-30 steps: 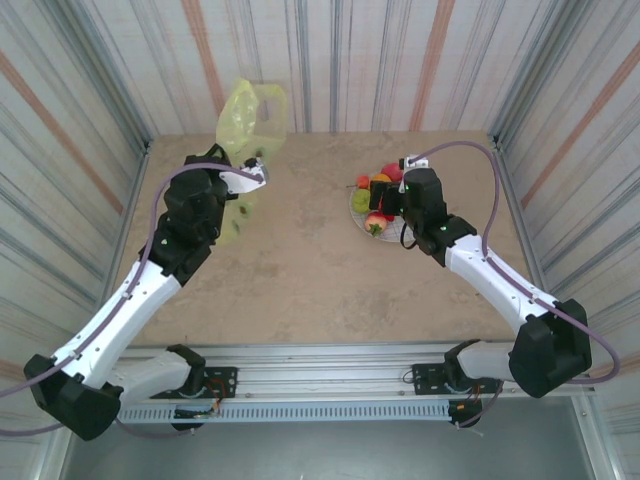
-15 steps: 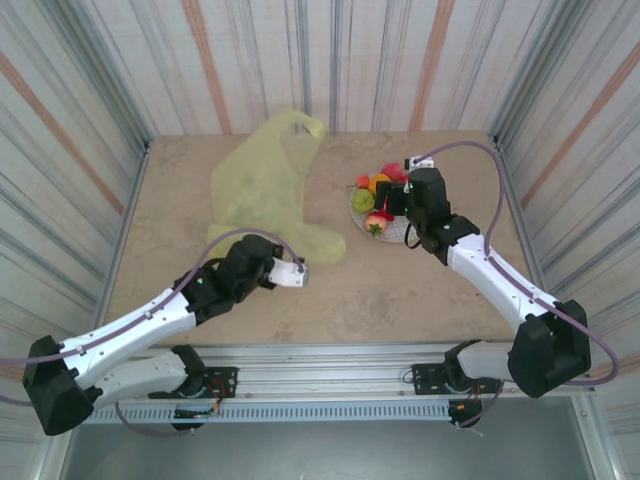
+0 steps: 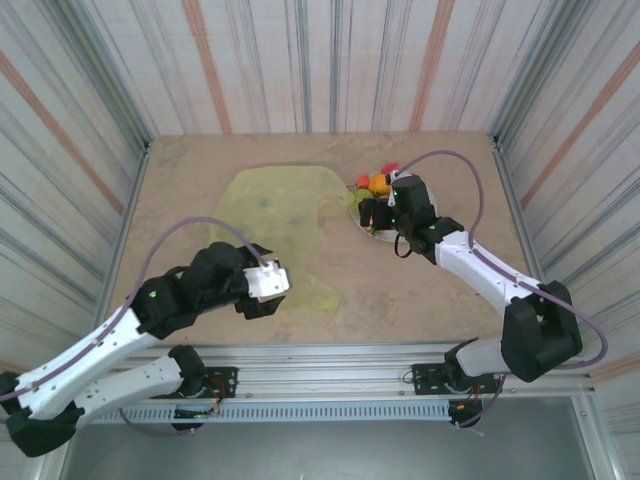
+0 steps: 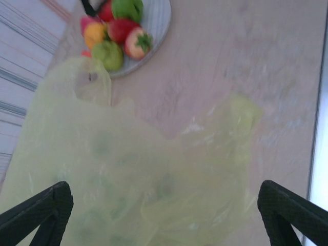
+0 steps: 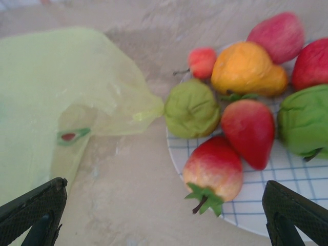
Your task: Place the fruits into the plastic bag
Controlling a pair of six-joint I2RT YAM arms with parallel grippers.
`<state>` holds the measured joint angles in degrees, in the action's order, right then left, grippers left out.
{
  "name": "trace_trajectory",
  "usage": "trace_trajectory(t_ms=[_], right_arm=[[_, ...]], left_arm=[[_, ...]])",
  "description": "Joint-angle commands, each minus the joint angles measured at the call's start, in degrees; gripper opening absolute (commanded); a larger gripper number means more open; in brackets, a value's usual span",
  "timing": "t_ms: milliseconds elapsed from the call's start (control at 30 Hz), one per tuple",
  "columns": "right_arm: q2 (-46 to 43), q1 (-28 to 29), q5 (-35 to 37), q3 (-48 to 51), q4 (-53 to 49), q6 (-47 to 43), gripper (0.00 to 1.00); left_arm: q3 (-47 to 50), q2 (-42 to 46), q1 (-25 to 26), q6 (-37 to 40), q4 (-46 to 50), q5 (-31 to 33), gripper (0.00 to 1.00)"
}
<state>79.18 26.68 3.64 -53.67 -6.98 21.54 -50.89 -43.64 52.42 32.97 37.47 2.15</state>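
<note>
My left gripper needs to move outward next and come down onto the bag's edge between its handles, because the bag (image 3: 280,215) lies flat and its open side faces the plate.
The yellow plastic bag (image 3: 280,215) lies flat and crumpled on the table, one handle loop reaching toward the plate (image 5: 287,197). My left gripper (image 3: 268,290) hovers over the bag's near edge, open and holding nothing. Seen from its wrist, the bag (image 4: 138,189) spreads between the fingers (image 4: 41,215). The fruits (image 3: 378,183) are piled on the white grid plate: a red-yellow one with a green stem (image 5: 214,169), two green ones (image 5: 192,108), an orange one (image 5: 246,69) and several red ones. My right gripper (image 3: 372,215) hangs open above the plate's left rim.
Striped walls enclose the tan table (image 3: 420,290) on three sides. The metal rail with both arm bases (image 3: 330,385) runs along the near edge. The bag's handle tip (image 5: 148,110) almost touches the plate rim.
My left gripper has opened and let go of the bag, which dropped from hanging to lying flat. The left arm pulled back toward the near edge. The right gripper shifted left over the plate.
</note>
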Motion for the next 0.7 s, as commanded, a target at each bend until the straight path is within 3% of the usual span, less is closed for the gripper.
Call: trace_trajectory(t_ms=[0, 100, 200, 300, 467, 667], right_arm=[[1.31, 0.79, -1.61, -1.81, -1.80, 0.20, 0.99], [1.62, 0.67, 1.00, -2.49, -2.60, 1.30, 0.99], [-0.33, -1.00, 3.57, -2.09, -3.00, 2.55, 0.99], [-3.72, -3.96, 4.81, 0.05, -1.76, 3.87, 1.00], [-9.51, -8.95, 4.47, 5.54, 1.91, 6.31, 1.00], [-10.50, -12.61, -0.44, 8.41, 2.88, 8.43, 1.00]], left_arm=[[-0.18, 0.70, 0.14, -12.36, -6.83, -1.66, 0.98], [-2.35, -7.89, 0.14, -22.18, -10.11, 8.67, 0.94], [-9.95, -21.96, 0.16, -31.49, -2.84, 22.72, 0.94], [-16.56, -34.29, 1.36, -35.10, 2.30, 30.40, 0.97], [-26.02, -49.75, 2.87, -40.15, 6.78, 33.79, 0.99], [-32.59, -63.88, 2.91, -39.32, 8.34, 40.47, 0.99]])
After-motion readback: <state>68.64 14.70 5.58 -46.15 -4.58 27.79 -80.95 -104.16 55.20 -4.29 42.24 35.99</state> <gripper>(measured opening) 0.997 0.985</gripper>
